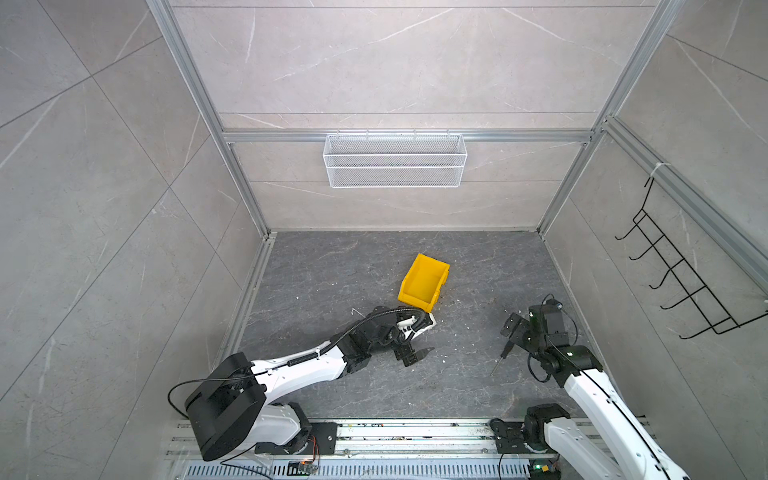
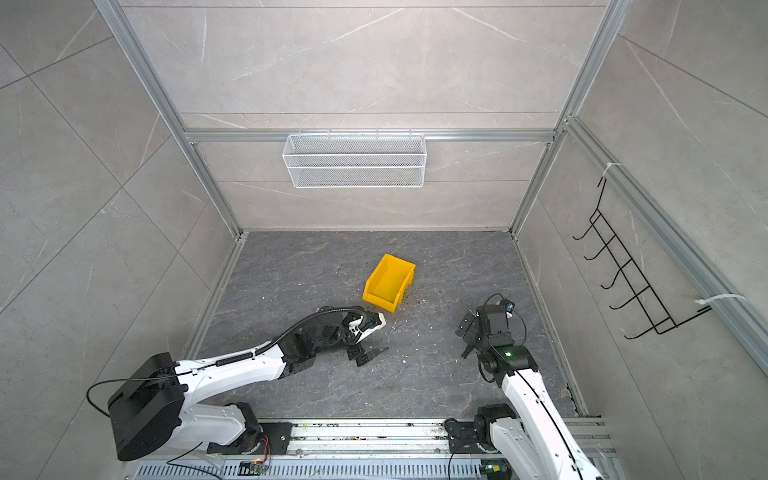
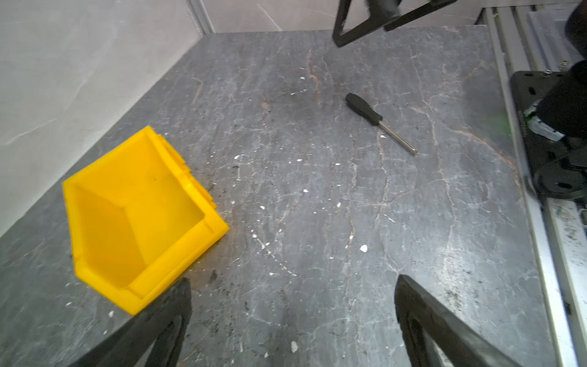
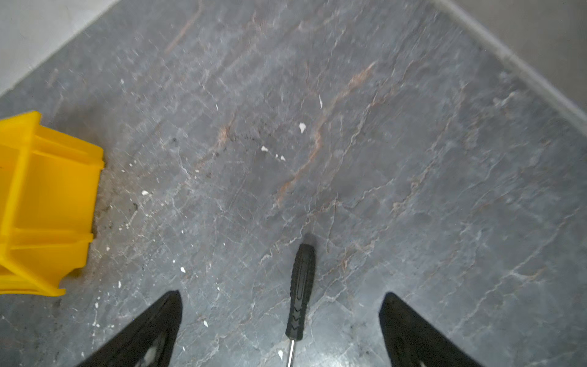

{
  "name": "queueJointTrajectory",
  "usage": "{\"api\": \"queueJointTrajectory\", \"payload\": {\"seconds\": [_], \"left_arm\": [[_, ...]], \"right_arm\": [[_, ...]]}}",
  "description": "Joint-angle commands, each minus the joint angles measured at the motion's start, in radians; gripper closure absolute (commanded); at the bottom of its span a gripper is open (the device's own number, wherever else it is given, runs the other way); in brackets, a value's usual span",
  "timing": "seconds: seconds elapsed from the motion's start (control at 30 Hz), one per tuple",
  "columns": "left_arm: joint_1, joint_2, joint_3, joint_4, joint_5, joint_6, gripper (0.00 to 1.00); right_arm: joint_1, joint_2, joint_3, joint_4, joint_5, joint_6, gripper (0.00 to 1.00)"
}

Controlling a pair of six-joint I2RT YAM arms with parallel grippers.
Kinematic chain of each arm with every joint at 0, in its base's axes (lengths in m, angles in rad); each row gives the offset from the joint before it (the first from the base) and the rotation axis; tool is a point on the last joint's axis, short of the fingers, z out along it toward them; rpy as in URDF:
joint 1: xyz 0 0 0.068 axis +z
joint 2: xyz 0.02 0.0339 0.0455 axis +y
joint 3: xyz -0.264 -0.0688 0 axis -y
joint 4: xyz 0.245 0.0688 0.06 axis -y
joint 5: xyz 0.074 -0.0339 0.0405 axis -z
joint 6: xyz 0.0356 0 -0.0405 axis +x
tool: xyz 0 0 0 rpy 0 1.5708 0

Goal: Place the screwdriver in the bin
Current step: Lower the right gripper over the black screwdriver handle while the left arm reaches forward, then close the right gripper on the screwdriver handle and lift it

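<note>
My right gripper moves down onto the screwdriver's black handle (image 4: 300, 293) next and closes around it, because the handle already runs lengthwise between its open fingers below.
The screwdriver (image 1: 504, 353) (image 2: 464, 353) lies flat on the dark stone floor at the right, black handle toward the back, thin shaft toward the front. My right gripper (image 1: 512, 332) (image 2: 467, 328) hangs just over it, open; in the right wrist view the handle (image 4: 301, 286) lies between the spread fingertips of that gripper (image 4: 281, 295), untouched. The yellow bin (image 1: 424, 282) (image 2: 388, 282) (image 4: 41, 203) stands empty mid-floor. My left gripper (image 1: 430, 336) (image 2: 382, 336) (image 3: 292, 281) is open and empty beside the bin's (image 3: 104, 228) lowered front corner; the screwdriver (image 3: 365, 108) shows beyond it.
A white wire basket (image 1: 395, 160) hangs on the back wall. A black hook rack (image 1: 685, 274) is fixed to the right wall. Aluminium rails (image 1: 415, 436) carry both arm bases along the front edge. White crumbs dot the floor between bin and screwdriver.
</note>
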Motion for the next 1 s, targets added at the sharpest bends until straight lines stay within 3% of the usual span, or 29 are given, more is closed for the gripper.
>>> {"api": "queueJointTrajectory", "payload": {"seconds": [0.0,0.13,0.33,0.5,0.97], "left_arm": [[-0.034,0.028,0.052,-0.020,0.034,0.043,0.00],[-0.053,0.047,0.059,-0.020,0.042,0.039,0.00],[-0.061,0.054,0.061,-0.021,0.039,0.043,0.00],[-0.063,0.046,0.056,-0.023,0.036,0.043,0.00],[-0.063,0.049,0.045,-0.013,0.030,0.043,0.00]], "right_arm": [[-0.001,0.086,-0.028,0.030,-0.083,0.039,0.01],[-0.001,0.193,-0.024,0.055,-0.106,0.045,0.02],[-0.001,0.318,-0.010,0.081,-0.134,0.054,0.14],[-0.002,0.372,-0.003,0.069,-0.103,0.091,0.31],[-0.037,0.471,0.036,0.090,-0.069,0.045,0.49]]}}
